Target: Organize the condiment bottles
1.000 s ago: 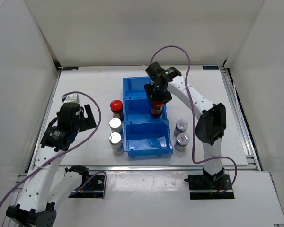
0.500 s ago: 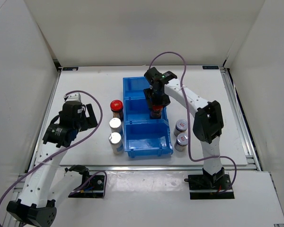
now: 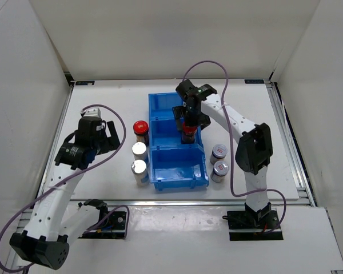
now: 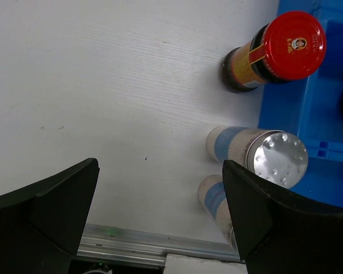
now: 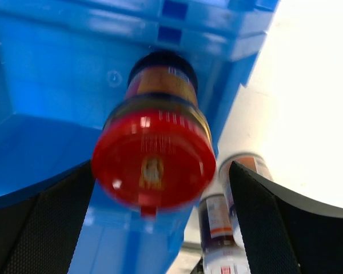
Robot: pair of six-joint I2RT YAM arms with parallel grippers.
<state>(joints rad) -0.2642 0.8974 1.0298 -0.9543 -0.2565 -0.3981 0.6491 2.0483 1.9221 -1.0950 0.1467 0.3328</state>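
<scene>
My left gripper goes outward and to the right in the top view next and closes on the red cap of the second red-capped bottle, which stands outside the bin.
A dark condiment bottle with a red cap stands in the middle compartment of the blue bin. My right gripper is open around its cap, one finger on each side. A second red-capped bottle stands on the table left of the bin. Two silver-topped bottles stand just in front of it. Two grey-lidded bottles stand right of the bin. My left gripper is open and holds nothing, left of the silver-topped bottles.
The bin's far and near compartments hold nothing that I can see. A metal rail runs along the table's near edge. White walls close in the table at the back and both sides. The right arm's purple cable loops above the bin.
My right gripper has opened and let go of the red-capped bottle, which now stands in the bin. The left arm has moved slightly toward the back and the bottles.
</scene>
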